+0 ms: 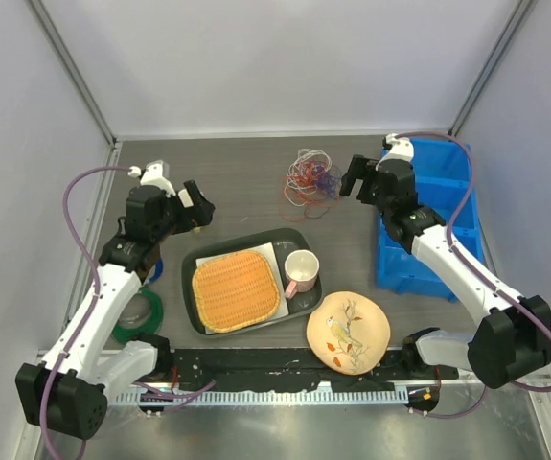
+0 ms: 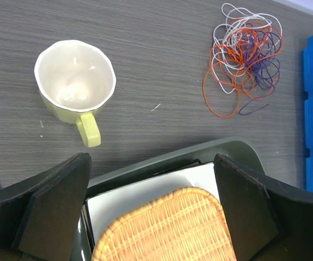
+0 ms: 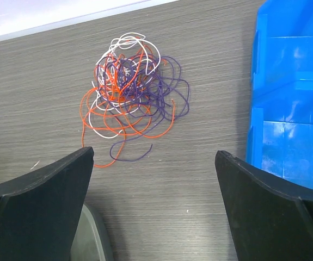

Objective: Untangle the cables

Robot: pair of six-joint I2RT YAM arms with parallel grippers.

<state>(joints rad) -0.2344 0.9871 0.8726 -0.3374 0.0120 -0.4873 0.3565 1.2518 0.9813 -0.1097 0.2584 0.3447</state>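
Observation:
My right gripper goes over to the left in the top view and down to the cable heap's dense middle point(image 1: 318, 178) point(image 3: 132, 87) next, where many pieces of cable cross.
The cables point(image 1: 310, 179) are a bunch of thin red-orange, purple and white wires, lying tangled on the dark table at the back middle. They also show in the left wrist view point(image 2: 245, 54) and the right wrist view point(image 3: 132, 92). My right gripper point(image 1: 350, 177) is open and empty, just right of the bunch and above the table; in its own view point(image 3: 153, 154) the bunch lies ahead of the fingertips, untouched. My left gripper point(image 1: 201, 206) is open and empty, well left of the cables, over the tray's far edge point(image 2: 151, 159).
A dark tray point(image 1: 191, 264) holds a wicker mat point(image 1: 236, 288) and a pink mug point(image 1: 301, 270). A yellow-green mug point(image 2: 74, 81) stands by the left gripper. A blue bin point(image 1: 428, 220) is at the right, a painted plate point(image 1: 348, 331) at the front, and tape rings point(image 1: 141, 316) at the left.

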